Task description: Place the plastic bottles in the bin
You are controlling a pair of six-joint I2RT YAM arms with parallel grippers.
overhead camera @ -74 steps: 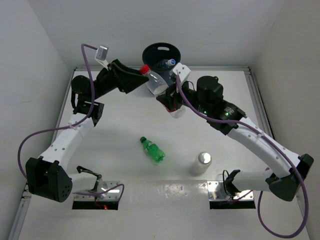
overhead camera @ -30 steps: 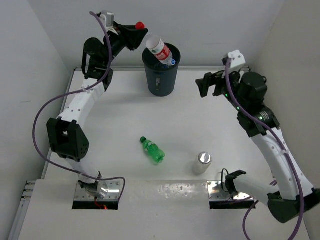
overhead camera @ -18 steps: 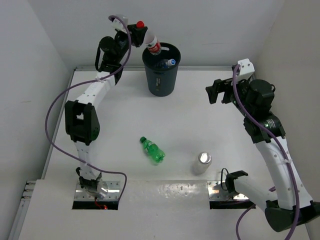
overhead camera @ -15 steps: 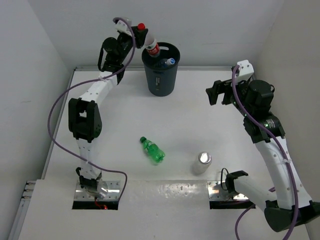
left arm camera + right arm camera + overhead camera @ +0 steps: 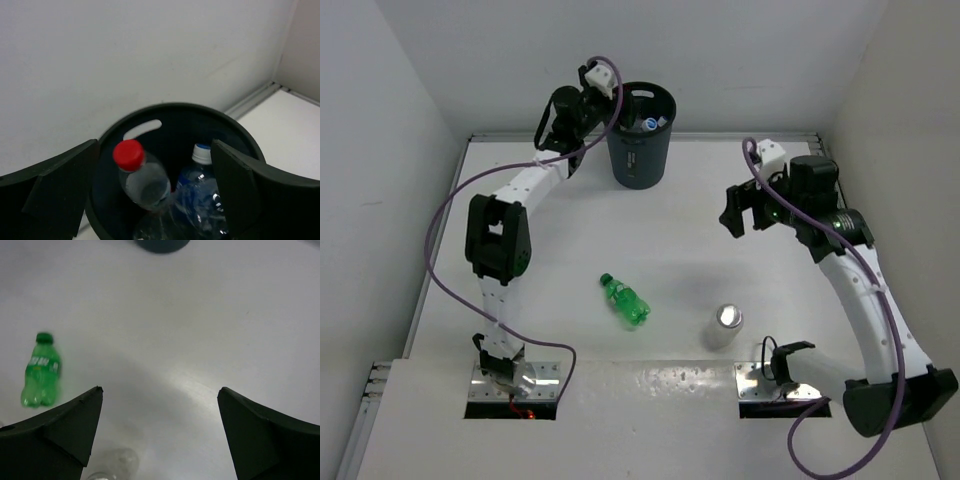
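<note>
The bottle stands upright with its silvery top uppermost. The open fingers of my right gripper go back toward my base and down around the bottle's silvery top [image 5: 728,316] [image 5: 101,475] next.
The dark grey bin [image 5: 640,160] stands at the table's far edge. My left gripper [image 5: 611,97] hangs open over its left rim. In the left wrist view the left gripper [image 5: 155,146] has its jaws wide apart and nothing between them. Below it, inside the bin [image 5: 175,107], lie a clear red-capped bottle [image 5: 142,180] and a blue-capped bottle [image 5: 200,185]. A green bottle [image 5: 625,301] lies mid-table, and a pale silvery-topped bottle [image 5: 724,326] stands to its right. My right gripper [image 5: 732,210] hovers open above the table, right of centre. In the right wrist view the right gripper [image 5: 160,390] looks down on the green bottle [image 5: 40,371] and the silvery-topped bottle [image 5: 114,464].
White walls close in the table at the back and both sides. A raised strip [image 5: 740,135] runs along the far edge behind the bin. Both arm bases [image 5: 515,385] sit at the near edge, with purple cables looping beside them.
My left gripper has opened above the bin and the red-capped bottle has dropped inside. The right arm has swung down and right, away from the bin.
</note>
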